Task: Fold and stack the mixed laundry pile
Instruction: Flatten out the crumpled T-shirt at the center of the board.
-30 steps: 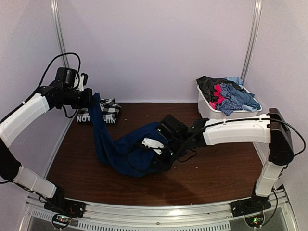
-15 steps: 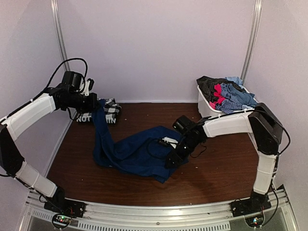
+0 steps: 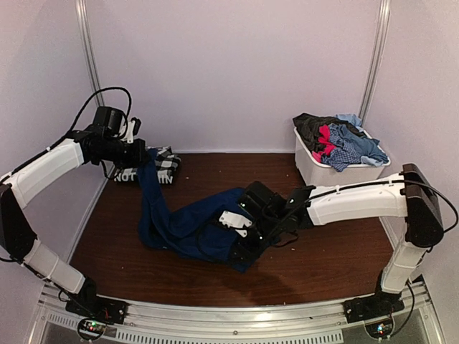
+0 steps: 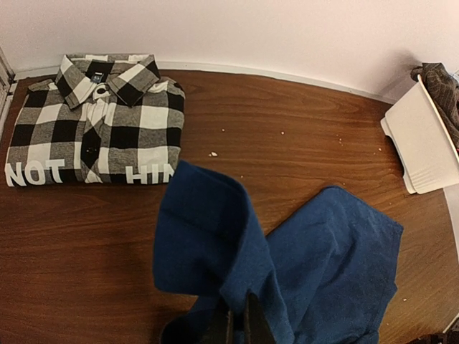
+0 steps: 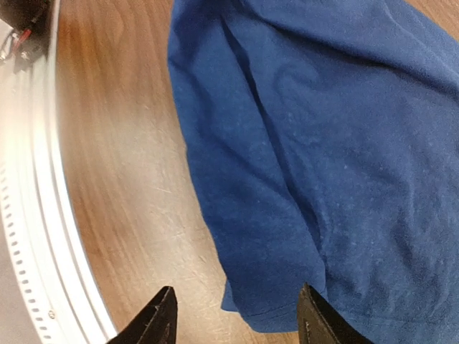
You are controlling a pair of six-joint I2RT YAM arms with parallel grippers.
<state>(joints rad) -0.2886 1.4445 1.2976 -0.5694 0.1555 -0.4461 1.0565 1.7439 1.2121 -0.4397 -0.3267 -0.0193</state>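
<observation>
The raised end is held high beside the checked shirt, and I will bring my left gripper back and down toward the garment's near bend (image 3: 159, 239) to release it.
A long navy blue garment (image 3: 186, 222) lies crumpled mid-table, one end lifted at the left. My left gripper (image 3: 140, 154) is shut on that raised end; in the left wrist view its closed fingertips (image 4: 237, 324) pinch a fold of navy cloth (image 4: 315, 265). My right gripper (image 3: 241, 252) hovers open just above the garment's near right corner (image 5: 287, 301), its fingers (image 5: 159, 315) apart and holding nothing. A folded black-and-white checked shirt (image 4: 93, 122) with white lettering lies flat at the back left (image 3: 156, 166). The rest of the laundry pile (image 3: 341, 140) fills the bin.
The white plastic bin (image 3: 315, 168) stands at the back right, with its corner (image 4: 423, 143) in the left wrist view. A metal rail (image 5: 29, 215) runs along the table's near edge close to my right gripper. Bare wood (image 3: 337, 251) lies right of the garment.
My right gripper has opened, let go of the navy cloth, swung right and then come back over the garment's near corner. My left arm sank a little, still holding its end.
</observation>
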